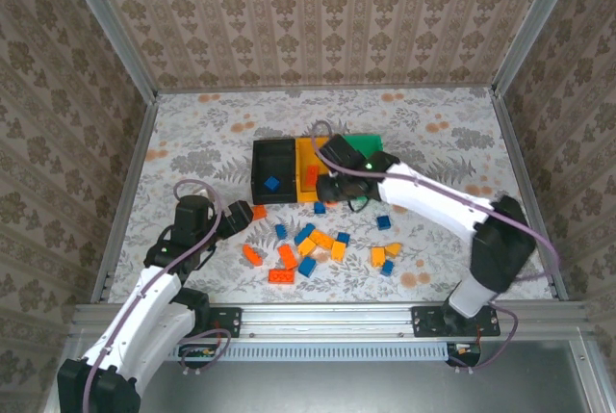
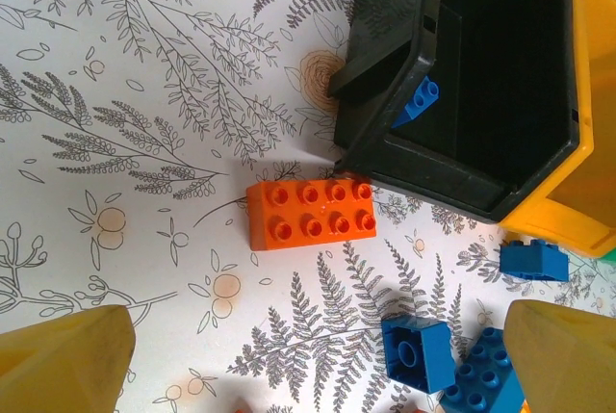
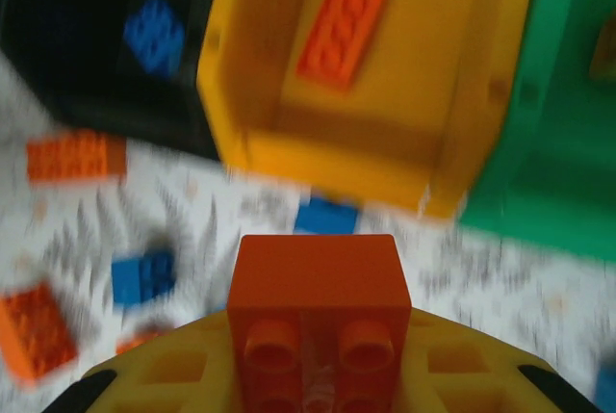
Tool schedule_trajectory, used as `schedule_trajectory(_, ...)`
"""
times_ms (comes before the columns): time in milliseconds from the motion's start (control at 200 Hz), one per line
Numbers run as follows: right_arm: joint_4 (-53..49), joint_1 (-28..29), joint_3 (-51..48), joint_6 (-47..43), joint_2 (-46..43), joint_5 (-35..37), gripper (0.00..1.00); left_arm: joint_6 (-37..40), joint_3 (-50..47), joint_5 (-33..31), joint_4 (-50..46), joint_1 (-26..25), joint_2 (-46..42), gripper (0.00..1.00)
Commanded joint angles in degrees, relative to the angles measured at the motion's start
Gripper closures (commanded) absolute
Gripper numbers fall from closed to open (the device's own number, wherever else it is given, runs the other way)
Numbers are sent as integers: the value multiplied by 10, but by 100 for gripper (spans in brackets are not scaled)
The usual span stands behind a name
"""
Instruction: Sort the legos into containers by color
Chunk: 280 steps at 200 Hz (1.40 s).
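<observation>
Next, my left gripper moves back toward my base and down onto the lone red-orange brick, because bare table around it leaves space for both fingers.
Three joined bins stand mid-table: black (image 1: 260, 158), orange (image 1: 302, 158), green (image 1: 371, 141). A blue brick (image 1: 271, 183) lies in the black bin and a red-orange brick (image 1: 311, 175) in the orange one. My right gripper (image 1: 335, 188) is shut on a red-orange brick (image 3: 316, 288), just in front of the orange bin (image 3: 289, 134). My left gripper (image 2: 318, 365) is open, low over the table, with an orange 2x4 brick (image 2: 311, 214) ahead of its yellow fingers (image 2: 63, 365), beside the black bin's (image 2: 481, 76) corner.
Several loose blue, red-orange and yellow-orange bricks (image 1: 318, 245) lie scattered in front of the bins. Two blue bricks (image 2: 416, 350) sit near my left gripper's right finger. Aluminium frame rails and patterned walls close in the table.
</observation>
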Motion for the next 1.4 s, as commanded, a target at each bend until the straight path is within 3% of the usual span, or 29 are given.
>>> schedule_trajectory(0, 31, -25, 64, -32, 77, 43, 71, -9, 20, 6, -23, 5, 1, 0)
schedule_trajectory(245, 53, -59, 168, -22, 204, 43, 64, 21, 44, 25, -24, 4, 27, 0)
schedule_trajectory(385, 53, -59, 202, -16, 226, 33, 41, 41, 70, 16, -52, -8, 56, 1)
schedule_trajectory(440, 53, -59, 199, -16, 218, 28, 37, 49, 81, -2, -68, -23, 63, 2)
schedule_trajectory(605, 86, -56, 152, -11, 169, 22, 35, 31, 97, -84, -151, -91, 75, 5)
schedule_trajectory(800, 139, -48, 34, 8, 85, 19, 35, -38, 68, -99, -196, -147, 82, 11)
schedule_trajectory(1105, 185, -32, -95, 19, -42, 30, 35, -131, -4, -65, -74, -180, 126, 13)
schedule_trajectory(1395, 202, -30, -192, 28, -151, 44, 34, -139, 0, -57, -47, -193, 199, 28)
